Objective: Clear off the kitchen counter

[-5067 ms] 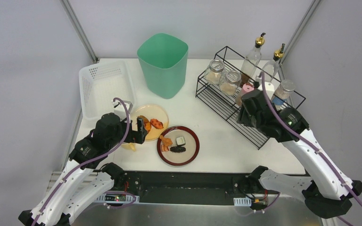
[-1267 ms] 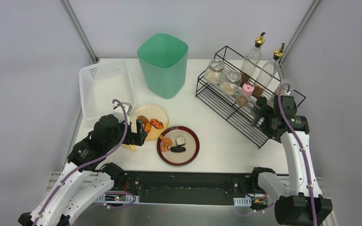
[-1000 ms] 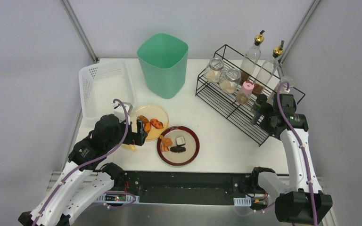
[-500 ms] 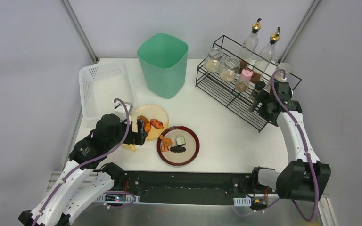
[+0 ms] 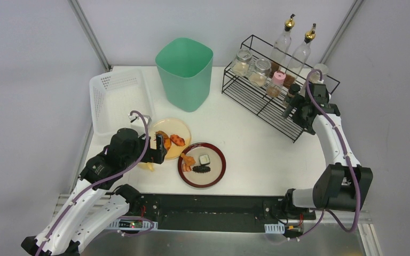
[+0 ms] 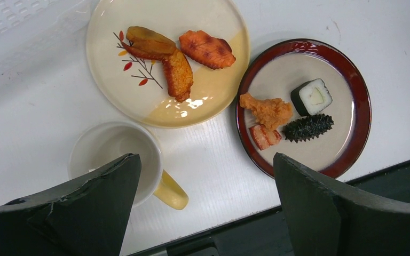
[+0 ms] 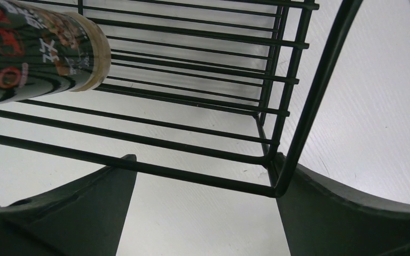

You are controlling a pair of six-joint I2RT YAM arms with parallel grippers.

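Note:
I will swing my right gripper back and to its left in the top view, where the red-rimmed plate [image 5: 219,160] lies. Then I will go down onto the plate's rim beside the open counter.
The white kitchen counter [image 5: 245,154] holds a cream plate [image 5: 166,127] [image 6: 155,106] with a wing and salmon, and a red-rimmed plate [image 5: 219,160] [image 6: 365,106] with sushi and fried bits. A yellow mug, white inside [image 5: 148,166] [image 6: 112,149], stands beside them. My left gripper [image 5: 160,148] [image 6: 205,160] hovers open above the mug and plates, holding nothing. My right gripper [image 5: 293,109] [image 7: 204,160] is open at the near right corner of the black wire rack [image 5: 269,109] [image 7: 192,178]. The rack's bottom bar crosses between the jaws, its corner against the right finger.
A green bin [image 5: 184,72] stands at the back centre and a white perforated basket [image 5: 120,98] at the back left. The rack carries two oil bottles [image 5: 283,37], three spice jars [image 5: 242,63], a pink-lidded shaker [image 5: 275,85] and a dark labelled bottle [image 7: 37,53].
The wire rack and its bottles have slid straight back toward the back wall, my right gripper moving back with it. The left arm has stayed put.

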